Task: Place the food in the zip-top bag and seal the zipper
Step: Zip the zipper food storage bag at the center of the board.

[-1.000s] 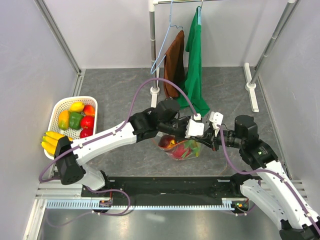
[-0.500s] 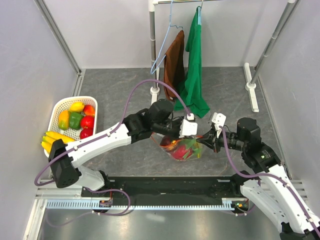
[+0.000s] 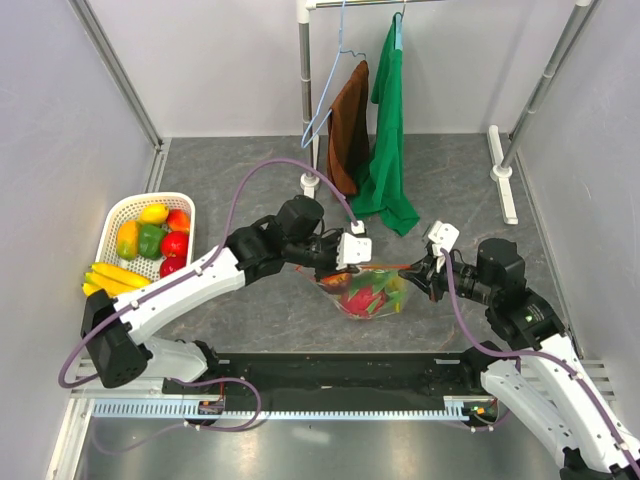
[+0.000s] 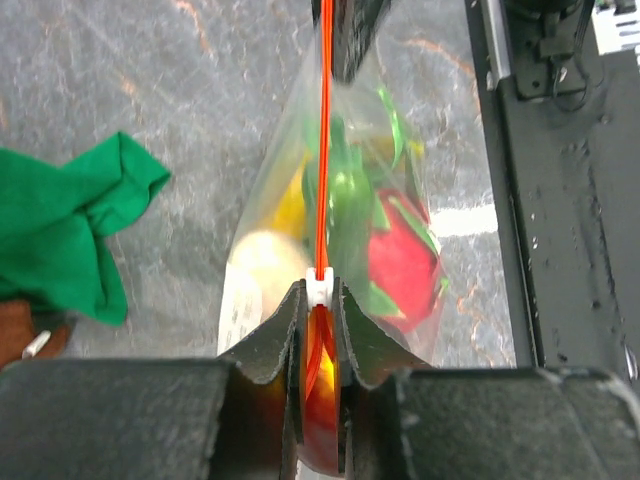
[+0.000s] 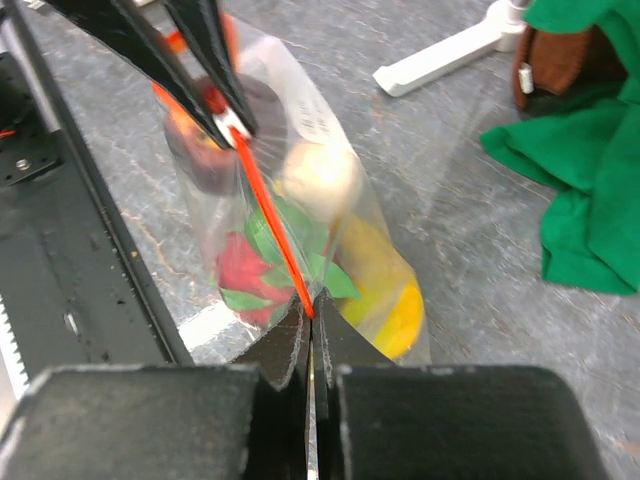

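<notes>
I need to pull the slider in my left gripper to the left in the top view next, along the sides of the zipper that are still split, to the zipper's open end, and let go of it.
The zip-top bag (image 3: 368, 293) hangs between my two grippers just above the table, with red, green, yellow and whitish food inside. In the left wrist view my left gripper (image 4: 320, 292) is shut on the white slider (image 4: 320, 286) of the red-orange zipper (image 4: 324, 150). A red piece (image 4: 402, 262) and a whitish piece (image 4: 262, 272) show through the plastic. In the right wrist view my right gripper (image 5: 312, 316) is shut on the far end of the zipper (image 5: 268, 215), pulled taut. From above, my left gripper (image 3: 346, 266) is at the bag's left end and my right gripper (image 3: 423, 272) at its right.
A white basket (image 3: 112, 217) at the left holds more fruit, with a yellow banana bunch (image 3: 105, 278) over its near rim. A rack (image 3: 306, 100) at the back carries a brown cloth (image 3: 349, 125) and a green cloth (image 3: 388, 130). A black rail (image 3: 340, 372) runs along the near edge.
My left gripper has slid leftward along the zipper with the slider. My right gripper has drawn slightly right, and the strip between them is now stretched straight.
</notes>
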Tool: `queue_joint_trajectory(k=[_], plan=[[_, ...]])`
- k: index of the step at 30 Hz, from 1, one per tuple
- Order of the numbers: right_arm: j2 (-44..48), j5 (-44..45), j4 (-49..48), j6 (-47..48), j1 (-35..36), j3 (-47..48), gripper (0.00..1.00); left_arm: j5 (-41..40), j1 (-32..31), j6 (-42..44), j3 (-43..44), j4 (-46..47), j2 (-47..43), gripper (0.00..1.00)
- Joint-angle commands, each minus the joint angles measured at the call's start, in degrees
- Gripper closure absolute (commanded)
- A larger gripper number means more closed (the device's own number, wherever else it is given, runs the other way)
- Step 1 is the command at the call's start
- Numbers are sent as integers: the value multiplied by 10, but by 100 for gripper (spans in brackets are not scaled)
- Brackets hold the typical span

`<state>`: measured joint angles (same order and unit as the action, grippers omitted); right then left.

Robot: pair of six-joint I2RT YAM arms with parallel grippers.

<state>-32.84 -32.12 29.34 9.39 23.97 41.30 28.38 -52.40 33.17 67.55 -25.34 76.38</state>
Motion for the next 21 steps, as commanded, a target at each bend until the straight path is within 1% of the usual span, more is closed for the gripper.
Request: queue_joint_trajectory(k=[1,12,21], plan=[[16,77,-17,-10,-2,20,100,-39,32,36,-10,-58,-42,96],[27,134,-4,4,-2,16,100,-40,90,68,-23,-102,-70,96],[36,161,3,21,-2,7,100,-50,118,95,-44,-130,-95,96]])
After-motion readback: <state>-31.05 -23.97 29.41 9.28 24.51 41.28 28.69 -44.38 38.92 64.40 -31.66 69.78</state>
